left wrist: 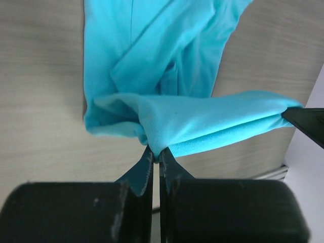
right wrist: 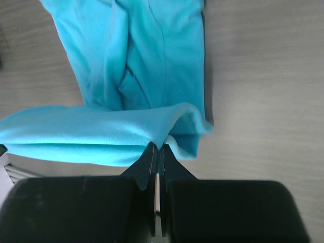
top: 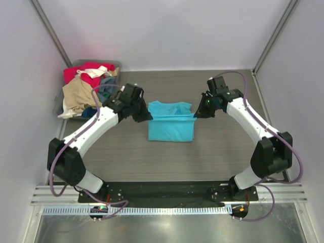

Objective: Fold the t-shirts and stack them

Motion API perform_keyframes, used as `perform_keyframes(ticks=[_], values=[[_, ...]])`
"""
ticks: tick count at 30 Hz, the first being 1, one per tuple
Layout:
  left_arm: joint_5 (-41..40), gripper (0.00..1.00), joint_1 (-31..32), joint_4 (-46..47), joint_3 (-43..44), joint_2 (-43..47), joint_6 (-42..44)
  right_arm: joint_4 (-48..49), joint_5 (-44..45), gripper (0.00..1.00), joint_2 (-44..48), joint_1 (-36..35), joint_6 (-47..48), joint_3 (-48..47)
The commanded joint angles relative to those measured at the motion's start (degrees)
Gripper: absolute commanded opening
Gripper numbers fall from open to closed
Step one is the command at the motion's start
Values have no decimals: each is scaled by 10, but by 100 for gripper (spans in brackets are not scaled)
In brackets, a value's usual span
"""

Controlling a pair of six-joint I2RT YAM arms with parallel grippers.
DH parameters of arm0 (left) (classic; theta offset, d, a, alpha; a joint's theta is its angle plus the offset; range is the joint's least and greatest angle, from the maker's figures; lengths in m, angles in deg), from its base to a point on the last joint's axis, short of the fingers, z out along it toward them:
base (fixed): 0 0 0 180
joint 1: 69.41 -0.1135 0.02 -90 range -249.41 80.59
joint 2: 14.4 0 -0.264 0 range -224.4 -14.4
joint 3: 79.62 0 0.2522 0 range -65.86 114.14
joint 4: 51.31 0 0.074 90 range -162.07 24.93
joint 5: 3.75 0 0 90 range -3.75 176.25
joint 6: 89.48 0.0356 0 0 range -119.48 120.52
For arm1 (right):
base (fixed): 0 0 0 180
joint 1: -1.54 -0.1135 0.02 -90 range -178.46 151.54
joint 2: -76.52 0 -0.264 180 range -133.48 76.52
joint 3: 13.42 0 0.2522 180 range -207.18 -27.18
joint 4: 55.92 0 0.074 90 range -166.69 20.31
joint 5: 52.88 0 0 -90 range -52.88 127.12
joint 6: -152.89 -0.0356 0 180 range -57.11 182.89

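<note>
Next, my right gripper moves outward and down to release the pinched edge over the t-shirt's far corner (top: 188,106). That corner lies below and outward of the gripper, still uncovered.
A bright turquoise t-shirt (top: 171,124) lies partly folded in the middle of the table. My left gripper (top: 147,117) is shut on its near left corner, and my right gripper (top: 196,116) is shut on its near right corner. Both hold the near edge lifted and stretched between them. In the left wrist view the cloth (left wrist: 172,81) is pinched at the fingertips (left wrist: 157,153). In the right wrist view the cloth (right wrist: 136,76) is pinched the same way (right wrist: 157,147). Red, tan, cream-white and dark t-shirts (top: 86,91) lie heaped in the bin at the far left.
A clear grey plastic bin (top: 76,65) stands at the far left corner by the wall. White walls close in the left, right and back. The arm bases sit on a black plate (top: 167,190) at the near edge.
</note>
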Motion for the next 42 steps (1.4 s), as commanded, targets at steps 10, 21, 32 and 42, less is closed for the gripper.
perform_keyframes(ticks=[10, 21, 32, 42], values=[[49, 0, -98, -23, 206, -210, 101, 0, 12, 1, -218, 47, 48, -217], [80, 18, -139, -22, 348, -377, 120, 2, 10, 42, -360, 61, 56, -349], [100, 100, -146, -107, 585, -400, 153, 107, -68, 87, -286, 95, 85, -252], [71, 100, -120, -35, 175, -77, 161, 306, -222, 42, -197, 72, 80, -47]])
